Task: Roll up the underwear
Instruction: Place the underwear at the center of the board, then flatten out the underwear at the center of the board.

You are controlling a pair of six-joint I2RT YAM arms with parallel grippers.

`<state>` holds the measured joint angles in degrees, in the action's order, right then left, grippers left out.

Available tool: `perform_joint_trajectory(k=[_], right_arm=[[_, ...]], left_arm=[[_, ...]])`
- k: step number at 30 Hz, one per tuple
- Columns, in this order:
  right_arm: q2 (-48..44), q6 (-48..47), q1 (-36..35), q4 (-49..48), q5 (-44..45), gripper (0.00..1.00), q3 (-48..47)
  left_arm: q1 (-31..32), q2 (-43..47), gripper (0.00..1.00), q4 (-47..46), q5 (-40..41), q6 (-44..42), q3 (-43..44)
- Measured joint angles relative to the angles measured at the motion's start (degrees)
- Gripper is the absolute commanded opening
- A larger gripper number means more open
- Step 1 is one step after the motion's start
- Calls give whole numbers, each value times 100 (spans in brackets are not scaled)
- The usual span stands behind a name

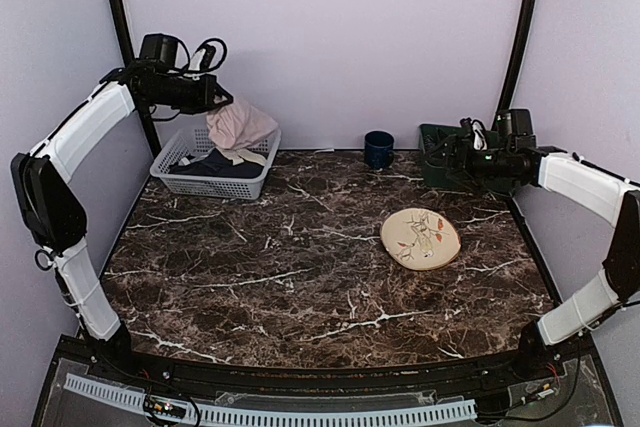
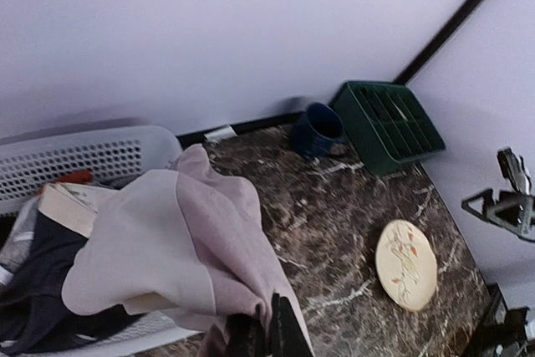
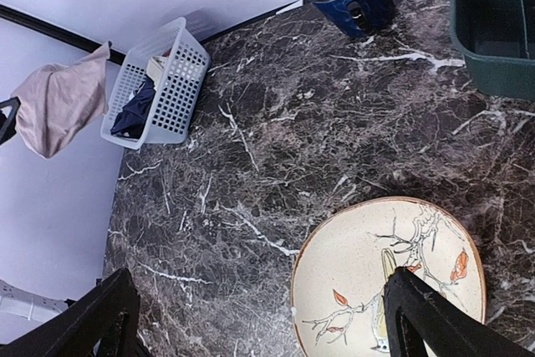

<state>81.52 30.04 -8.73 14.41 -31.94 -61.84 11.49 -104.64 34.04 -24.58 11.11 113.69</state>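
Note:
The underwear (image 1: 240, 124) swings back and down in my left gripper next for release, since bare marble (image 1: 322, 269) beside the plate lies below it, to its right in the top view.
The dusty-pink underwear (image 1: 240, 124) hangs in the air above the white basket (image 1: 214, 183) at the back left. My left gripper (image 1: 222, 99) is shut on its fabric and holds it up. In the left wrist view the underwear (image 2: 180, 240) drapes down from my closed fingers (image 2: 284, 332). It also shows in the right wrist view (image 3: 58, 99), hanging at the far left. My right gripper (image 3: 259, 323) is open and empty, high above the table near the round plate (image 3: 389, 277).
The basket holds a dark navy garment (image 1: 215, 162) and a beige cloth (image 1: 250, 155). A dark blue mug (image 1: 378, 149) and a green rack (image 1: 450, 154) stand at the back. The plate (image 1: 420, 238) lies right of centre on the marble table (image 1: 300, 267).

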Motion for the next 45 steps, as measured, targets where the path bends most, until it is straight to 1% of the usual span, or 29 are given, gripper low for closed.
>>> perform_joint_trajectory(k=[4,6,9,11,14,17,18,19,20,21,22,23,24,26,28,30,31,32,34,37,41,45], right_arm=[[-2,-66,2,-7,-299,100,-13],[-2,-107,0,-9,-511,100,-13],[-2,-201,-9,-9,-776,100,24],[-2,-262,-31,-4,-911,100,105],[2,-332,-70,20,-1078,100,286],[35,-361,-125,52,-1191,100,363],[66,-365,-151,55,-1233,100,367],[92,-372,-173,55,-1268,100,369],[120,-387,-184,59,-1309,100,369],[140,-407,-195,63,-1318,100,369],[157,-435,-201,81,-1325,100,369],[175,-459,-205,107,-1322,99,369],[186,-494,-205,153,-1309,98,369],[197,-595,-208,280,-1272,95,369],[208,-713,-236,411,-1187,91,369],[227,-839,-302,553,-1080,88,369],[240,-933,-363,662,-994,86,372],[243,-949,-417,669,-984,85,372],[269,-1029,-625,743,-874,82,380],[352,-1117,-1012,824,-728,74,389],[584,-1161,-1449,881,-529,69,382],[999,-1119,-1923,1029,-214,67,138]], left_arm=[[616,654,0,118,-350,-247,-863],[979,1019,0,264,-269,-391,-1239],[1672,1681,0,566,431,-564,-1832],[2079,2041,0,756,885,-599,-2057],[2739,2371,0,1047,1884,-599,-2092],[3427,2277,1,1351,2983,-601,-1858],[3764,2076,8,1534,3418,-627,-1633],[3991,1884,17,1615,3652,-660,-1473],[4323,1556,28,1775,3912,-737,-1187],[4542,1303,41,1838,4006,-811,-1014],[4800,968,52,1939,4076,-876,-798],[5012,660,65,1963,4061,-922,-662],[5165,433,70,1950,4000,-940,-634],[5375,168,72,1934,3862,-940,-754],[5344,179,72,1845,3650,-901,-1095],[5062,481,70,1554,3335,-778,-1663],[4754,782,69,1368,3130,-680,-2103],[4586,922,69,1307,3045,-603,-2291],[4000,1390,67,1021,2767,-398,-2911],[3281,1696,63,638,2470,-153,-3519],[2789,1392,59,214,1950,37,-3810],[2387,710,57,-273,1425,160,-3812]])
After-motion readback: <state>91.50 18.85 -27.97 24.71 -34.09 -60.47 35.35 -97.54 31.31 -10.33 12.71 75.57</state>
